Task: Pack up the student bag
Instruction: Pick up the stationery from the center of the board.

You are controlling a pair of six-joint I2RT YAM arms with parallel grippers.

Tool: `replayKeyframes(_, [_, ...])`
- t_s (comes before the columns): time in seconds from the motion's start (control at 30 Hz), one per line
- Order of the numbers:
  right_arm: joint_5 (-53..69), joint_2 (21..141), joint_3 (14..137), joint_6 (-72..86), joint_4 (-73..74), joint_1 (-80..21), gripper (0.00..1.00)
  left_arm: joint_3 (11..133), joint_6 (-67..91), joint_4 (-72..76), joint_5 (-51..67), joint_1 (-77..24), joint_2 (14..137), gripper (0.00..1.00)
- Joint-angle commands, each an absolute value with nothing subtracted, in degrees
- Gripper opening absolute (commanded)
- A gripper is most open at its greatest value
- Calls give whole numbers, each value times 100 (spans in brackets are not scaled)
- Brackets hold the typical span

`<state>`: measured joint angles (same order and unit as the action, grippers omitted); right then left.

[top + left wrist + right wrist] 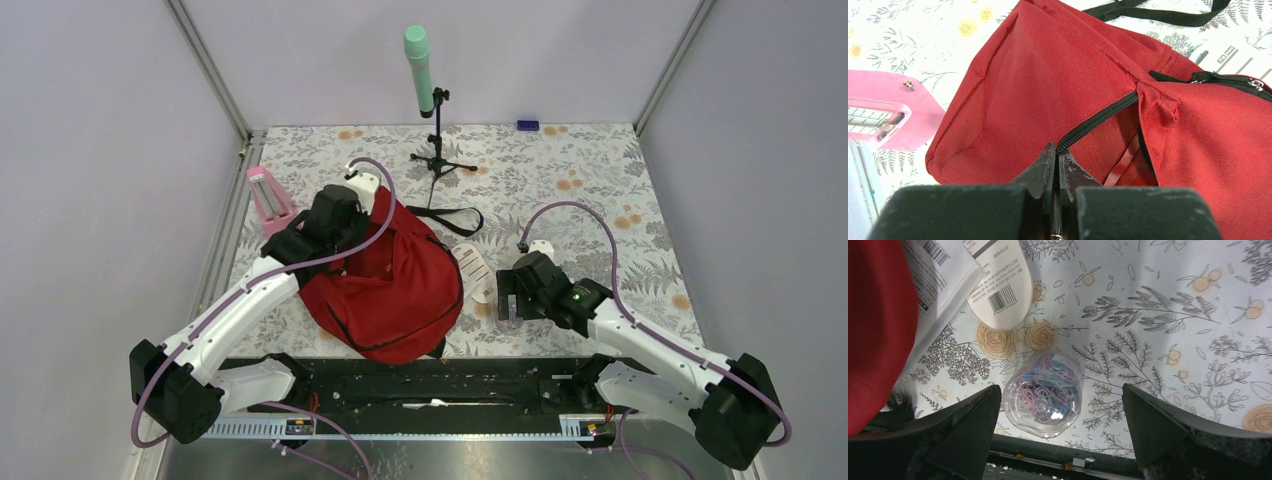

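Observation:
The clear round jar (511, 318) (1043, 396) sits below my right gripper, nearer the finger on the bag's side, so my right gripper should next move down and toward the bag to close around it.
The student bag (395, 290) is a big red backpack lying at the front left of the table, with its black zipper (1098, 120) partly open. My left gripper (335, 225) is at the bag's upper left and is shut (1057, 155) on the edge of the zipper opening. My right gripper (510, 298) is to the right of the bag, open and hovering. In the right wrist view a clear round jar of coloured paper clips (1043, 395) lies on the table between its spread fingers (1062, 387), not touched. The red bag fills that view's left edge (875, 325).
White packaged items with barcodes (478, 272) lie just right of the bag and show in the right wrist view (998, 287). A pink box (268, 197) stands left of the bag (883, 117). A microphone stand with a green top (420, 70) is at the back. A black strap (450, 218) trails behind the bag.

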<state>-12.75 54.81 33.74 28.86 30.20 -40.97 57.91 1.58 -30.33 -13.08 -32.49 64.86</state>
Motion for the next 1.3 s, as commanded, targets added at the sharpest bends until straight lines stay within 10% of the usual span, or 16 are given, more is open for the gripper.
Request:
replayKeyframes(0.0, [-1141,5728,3302,3182,2646,-4262,97,5768,228,-2743,-1487,-3234,6265,0])
replayKeyframes(1.27, [-2229,5951,3973,3399,3315,-4948,54,5772,198,-2751,-1468,-3232,6249,0])
